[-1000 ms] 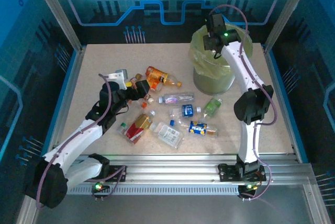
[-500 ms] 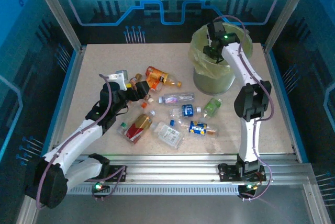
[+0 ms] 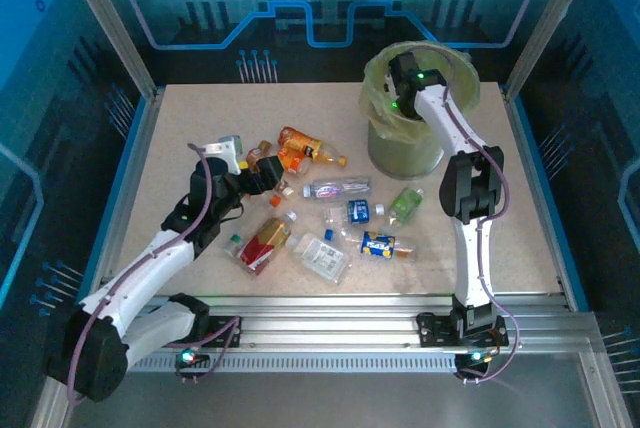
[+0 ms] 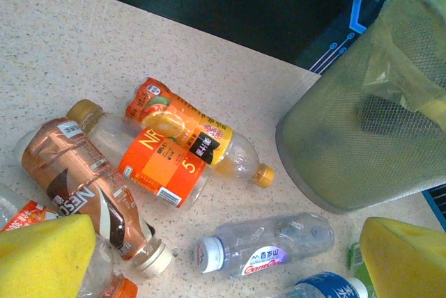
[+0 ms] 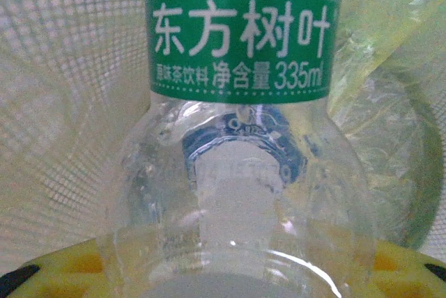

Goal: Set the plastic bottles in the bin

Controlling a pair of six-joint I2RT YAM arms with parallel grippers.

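The right gripper goes sideways inside the bin [image 3: 400, 153] next, toward the bin's side nearer the orange bottle, and releases the clear bottle, since the bag already surrounds it.
Several plastic bottles lie on the table: an orange one [image 3: 300, 143], a clear one [image 3: 337, 188], a green one [image 3: 406, 205], a red-labelled one [image 3: 262, 242] and a blue-labelled one [image 3: 380, 244]. My left gripper [image 3: 268, 176] hangs open over the left cluster, its yellow pads [image 4: 42, 256] either side of a clear white-capped bottle [image 4: 272, 246], apart from it. The round bin [image 3: 400, 153] stands at the back right. My right gripper [image 3: 400, 98] reaches down inside it, shut on a clear bottle with a green label [image 5: 240, 40] against the yellow-green bag [image 5: 390, 68].
In the left wrist view an orange-labelled clear bottle [image 4: 157, 166] and a brown bottle [image 4: 77, 179] lie side by side, and the bin's mesh wall [image 4: 348, 152] rises at the right. Blue enclosure walls and metal posts [image 3: 110, 28] ring the table.
My right gripper has dropped from above the bin's rim down into the bin, with the green-labelled bottle still in it. The left arm has stayed still.
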